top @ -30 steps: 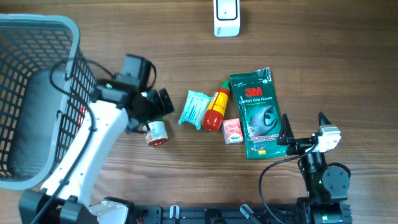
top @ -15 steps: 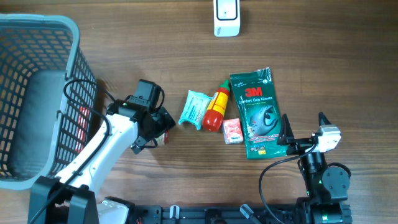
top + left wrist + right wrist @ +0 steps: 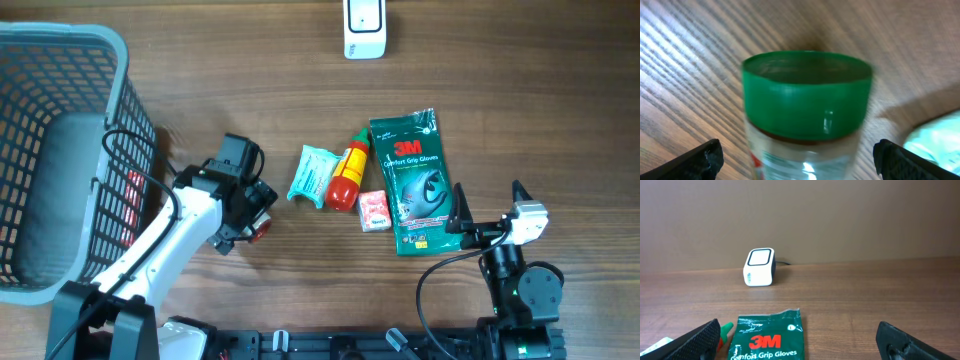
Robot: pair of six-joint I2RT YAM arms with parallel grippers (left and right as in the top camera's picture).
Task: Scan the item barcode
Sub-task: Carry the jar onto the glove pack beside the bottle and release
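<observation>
The jar is below my left gripper, between its open fingers with a gap to each, so next my left gripper will move down and close on the clear body.
A small clear jar with a green cap lies on the wooden table, seen close up and blurred in the left wrist view. My left gripper is open, with one black finger on each side of the jar and a gap to both. From overhead only a red bit of the jar shows under the left gripper. The white barcode scanner stands at the far edge, also in the right wrist view as the scanner. My right gripper rests open near the front right, holding nothing.
A grey mesh basket fills the left side. In the middle lie a teal packet, a red bottle, a small red box and a green gloves pack. The gloves pack lies just ahead of the right gripper.
The left arm has swung right and towards the front, coming down over the jar, which is now mostly hidden from overhead. The right arm has not moved.
</observation>
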